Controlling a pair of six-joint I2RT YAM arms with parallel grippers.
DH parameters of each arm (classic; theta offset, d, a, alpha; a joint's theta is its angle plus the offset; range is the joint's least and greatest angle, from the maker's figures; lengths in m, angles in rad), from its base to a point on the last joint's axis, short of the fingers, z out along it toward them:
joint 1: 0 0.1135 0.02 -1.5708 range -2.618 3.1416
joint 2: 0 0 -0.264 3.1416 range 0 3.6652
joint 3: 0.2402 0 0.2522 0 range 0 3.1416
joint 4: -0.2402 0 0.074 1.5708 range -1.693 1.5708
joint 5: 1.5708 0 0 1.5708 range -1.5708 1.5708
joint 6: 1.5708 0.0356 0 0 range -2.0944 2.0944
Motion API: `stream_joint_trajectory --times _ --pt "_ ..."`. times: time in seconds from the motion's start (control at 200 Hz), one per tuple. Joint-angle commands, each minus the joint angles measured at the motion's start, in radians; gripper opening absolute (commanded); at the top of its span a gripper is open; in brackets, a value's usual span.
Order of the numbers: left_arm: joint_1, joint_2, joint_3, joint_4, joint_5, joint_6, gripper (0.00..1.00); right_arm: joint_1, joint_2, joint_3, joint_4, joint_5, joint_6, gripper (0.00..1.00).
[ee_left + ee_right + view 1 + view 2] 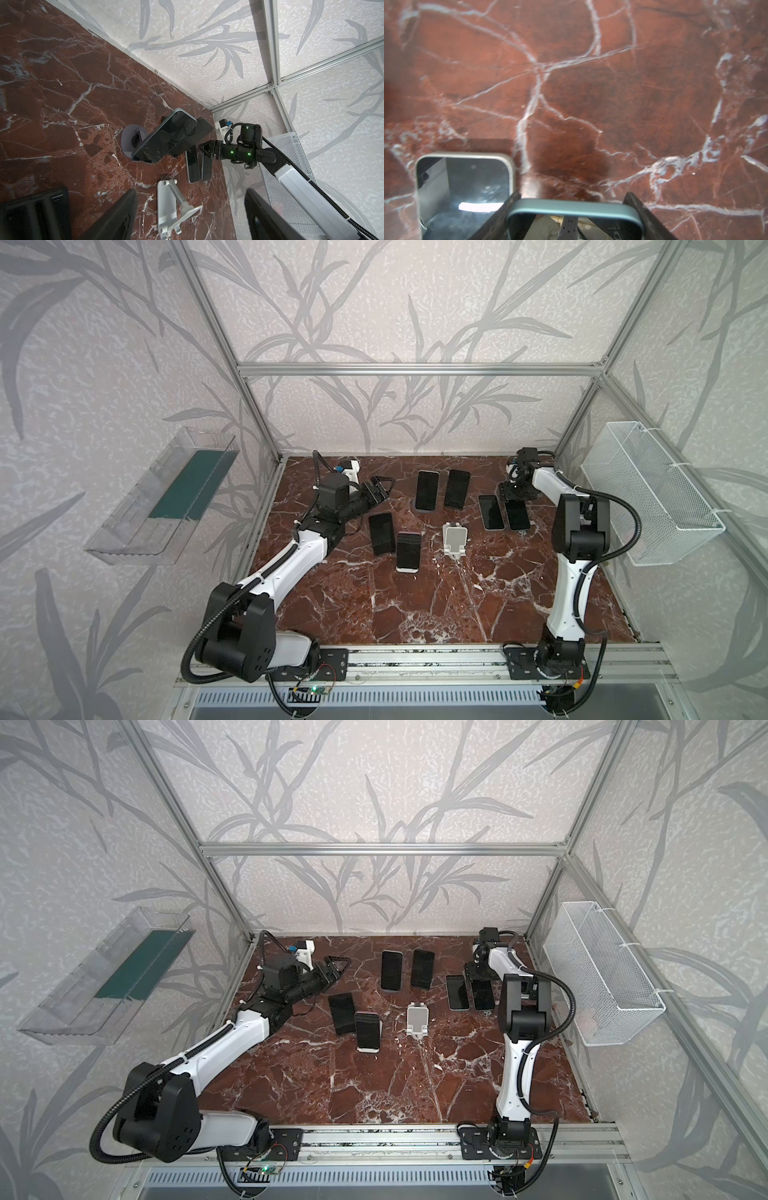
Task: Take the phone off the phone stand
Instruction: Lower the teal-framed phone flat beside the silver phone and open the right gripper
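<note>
The dark phone's far end is clear of the tabletop, so my right gripper needs to lower it onto the marble (513, 515) (568, 180) beside the silver-edged phone and release it next.
A dark-screened phone (518, 516) with a teal edge (575, 207) lies at the back right of the marble table, beside a silver-edged phone (490, 512). My right gripper (515, 499) is shut on its far end, with one finger (500, 216) on each long side. The white phone stand (455, 541) stands empty mid-table. My left gripper (388, 485) hangs open at the back left with nothing in it. In the left wrist view the empty stand (168, 205) shows between its fingers (120, 214).
Two phones (427, 490) (457, 488) lean on stands at the back middle, and two more (381, 533) (408, 551) at front left. A wire basket (652, 493) hangs on the right wall and a clear bin (162, 497) on the left wall.
</note>
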Motion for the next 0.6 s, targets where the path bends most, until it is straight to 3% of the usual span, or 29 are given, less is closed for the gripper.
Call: stream_joint_trajectory --times 0.0,0.36,0.595 --pt "0.000 0.008 0.029 0.022 0.010 0.000 0.82 -0.009 0.028 0.030 -0.045 -0.022 0.014 0.71" --pt "0.000 -0.009 0.030 0.005 -0.006 0.028 0.82 -0.011 0.091 0.081 -0.085 -0.144 0.056 0.73" --pt "0.000 -0.003 0.030 0.008 -0.008 0.031 0.82 -0.010 0.117 0.115 -0.106 -0.128 0.037 0.74"
